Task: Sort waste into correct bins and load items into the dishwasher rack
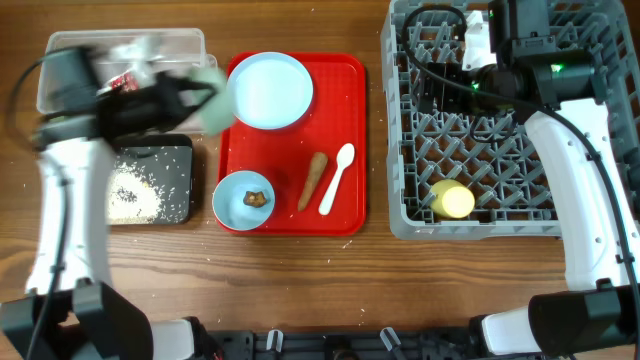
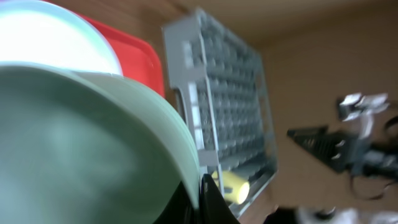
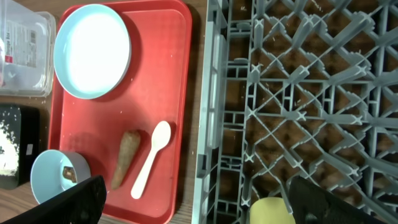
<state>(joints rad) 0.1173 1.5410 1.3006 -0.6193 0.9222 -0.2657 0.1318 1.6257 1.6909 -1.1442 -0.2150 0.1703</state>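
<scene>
My left gripper holds the pale green bowl. It should next swing over the gap between plate, light blue bowl and brown stick, tip downward and lower the bowl, because the red tray is bare there.
My left gripper is shut on the rim of the pale green bowl, held blurred above the table between the clear tub and the red tray. The bowl fills the lower left of the left wrist view. The red-and-white wrapper lies in the tub. Rice grains lie in the black tray. On the red tray are the pale blue plate, the light blue bowl holding the brown lump, the brown stick and the white spoon. My right gripper is open and empty over the rack. The yellow cup lies in the rack.
The flat red tray sits between the bins and the rack. Bare wooden table runs along the front. A few loose grains lie on the wood near the black tray.
</scene>
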